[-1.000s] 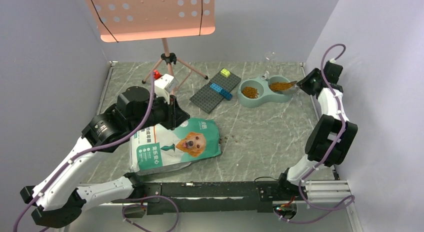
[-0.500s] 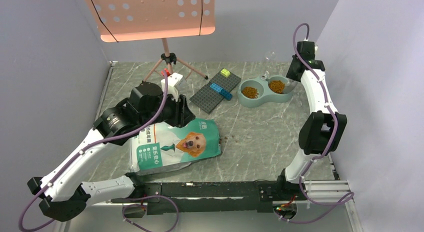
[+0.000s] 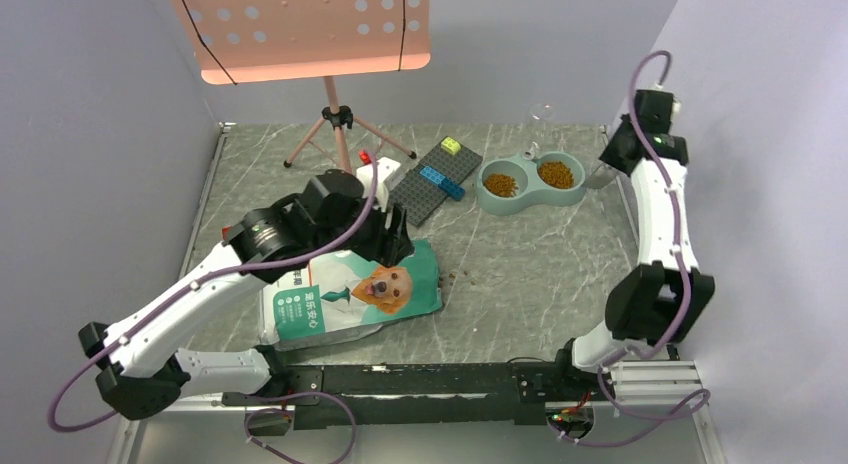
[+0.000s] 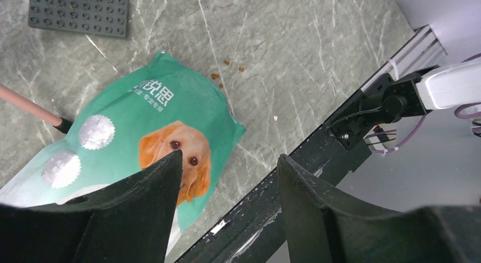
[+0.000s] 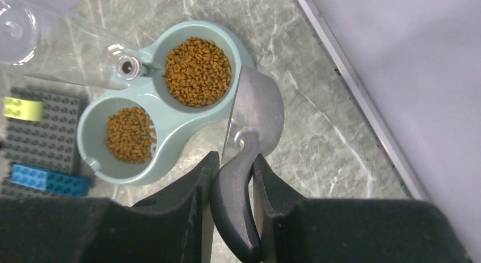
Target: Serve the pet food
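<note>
Both wells already have kibble in them, so my right gripper should move back and down to the bare tabletop on the near side of the bowl [image 3: 526,198] and release the scoop there.
The pet food, brown kibble, fills both wells of the pale blue double bowl [image 3: 526,198]: the right well [image 5: 197,72] and the left well [image 5: 130,134]. A few pellets lie spilled on the table [image 3: 460,278] beside the teal dog-print bag [image 3: 350,294]. My right gripper [image 5: 234,161] is shut on the dark handle of a metal scoop [image 5: 256,107], held just right of the bowl with no kibble showing on it. My left gripper [image 4: 230,161] is open and empty, hovering above the bag [image 4: 142,121]. In the top view it is over the bag's top edge [image 3: 390,234].
A grey baseplate [image 3: 425,184] with blue and yellow bricks lies left of the bowl. A pink stand on a tripod [image 3: 338,119] is at the back. A clear glass piece [image 5: 57,47] lies behind the bowl. The right wall and table rim [image 5: 363,110] are close to the scoop.
The right arm swung the scoop off the right well to the bowl's right side; the kibble it carried is now in the well. The left arm moved right over the bag.
</note>
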`<state>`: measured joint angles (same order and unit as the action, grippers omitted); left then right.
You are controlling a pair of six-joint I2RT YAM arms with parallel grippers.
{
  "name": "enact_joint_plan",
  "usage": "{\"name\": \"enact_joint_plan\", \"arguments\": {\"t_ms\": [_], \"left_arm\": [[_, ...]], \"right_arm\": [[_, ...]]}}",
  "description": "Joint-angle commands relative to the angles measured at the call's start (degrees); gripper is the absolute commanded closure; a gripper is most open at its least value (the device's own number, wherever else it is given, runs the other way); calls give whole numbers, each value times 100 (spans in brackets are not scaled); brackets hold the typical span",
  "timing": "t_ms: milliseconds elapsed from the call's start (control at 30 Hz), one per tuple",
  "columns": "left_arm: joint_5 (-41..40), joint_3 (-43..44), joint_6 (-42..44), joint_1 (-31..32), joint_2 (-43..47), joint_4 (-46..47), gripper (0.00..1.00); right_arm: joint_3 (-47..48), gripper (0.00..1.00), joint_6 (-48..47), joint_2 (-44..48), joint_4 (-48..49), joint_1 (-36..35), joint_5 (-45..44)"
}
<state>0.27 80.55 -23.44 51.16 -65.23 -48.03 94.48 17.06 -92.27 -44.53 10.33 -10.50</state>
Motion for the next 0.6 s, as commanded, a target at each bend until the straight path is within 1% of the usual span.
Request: {"name": "enact_joint_plan", "arguments": {"t_ms": [0,67,133,233,300,367,500,533,567], "left_arm": [[-613,362,-82,386,-451,-65,34],[-889,417,-54,583,-675,-70,33],[-1145,466,-24,728,-897,-62,32],[-1320,689,1,839,-1164,-162,32],[-1293,793,17,896,-1239,-193,32],[-1257,765,3,989,-1197,-148,33],[-1237,547,-100,1108,-937,-60,33],[-1277,503,-126,1129,-857,-87,33],[-1314,460,-145,1137,-780,-118,33]], "right_arm": [[-738,100,815,1152,138,479,959],[-1562,100,1179,1714,436,634,1689],[-2633,100,1471,2388,1064,763,2363],[-4023,100,1866,3286,1809,843,2780],[-4744,100,1970,3775,2004,871,2695],[-5183,99,1972,4198,2021,945,2510],[-5525,91,2132,4521,1709,945,1844],[-5520,90,2183,4501,1571,945,1615],[-5470,87,2234,4445,1367,951,1355]]}}
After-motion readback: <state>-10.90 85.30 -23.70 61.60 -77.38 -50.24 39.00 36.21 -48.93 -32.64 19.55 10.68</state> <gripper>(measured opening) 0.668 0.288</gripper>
